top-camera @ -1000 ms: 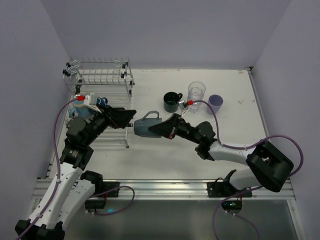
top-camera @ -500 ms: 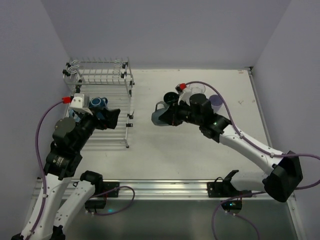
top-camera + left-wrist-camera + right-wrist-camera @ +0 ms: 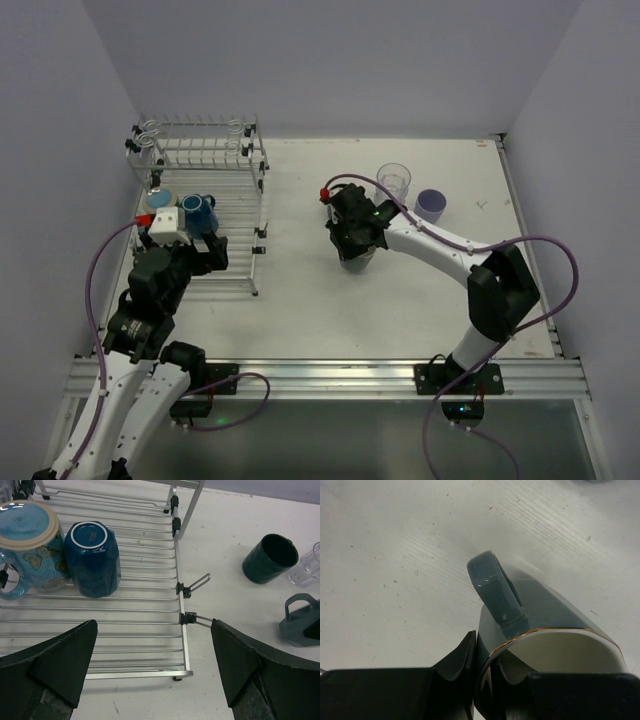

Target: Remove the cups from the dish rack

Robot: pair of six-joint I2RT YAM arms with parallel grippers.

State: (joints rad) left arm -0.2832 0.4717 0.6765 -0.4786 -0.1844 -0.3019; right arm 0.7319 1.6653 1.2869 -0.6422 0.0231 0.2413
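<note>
My right gripper brings the grey mug (image 3: 545,610) down onto the bare tabletop just below it, clear of the dark green mug, and releases the grey mug's rim next.
The dish rack (image 3: 215,150) stands at the far left and also shows in the left wrist view (image 3: 150,587). On its lower tier are an upturned blue mug (image 3: 92,557) and a light blue mug (image 3: 30,545). My left gripper (image 3: 152,665) is open and empty, above the rack's near right corner. My right gripper (image 3: 482,650) is shut on the rim of the grey mug (image 3: 545,610), one finger inside and one outside. It holds the mug upright, low over the table's middle (image 3: 357,262). The dark green mug (image 3: 270,557) stands just behind it.
A clear glass tumbler (image 3: 393,182) and a lavender cup (image 3: 431,205) stand on the table behind and to the right of my right gripper. The right arm's cable loops over the right side of the table. The rack's upper tier holds wire loops at its corners.
My right arm carried the grey mug from beside the rack to the table's middle and turned it upright. My left gripper drew back toward the rack's near edge, open.
</note>
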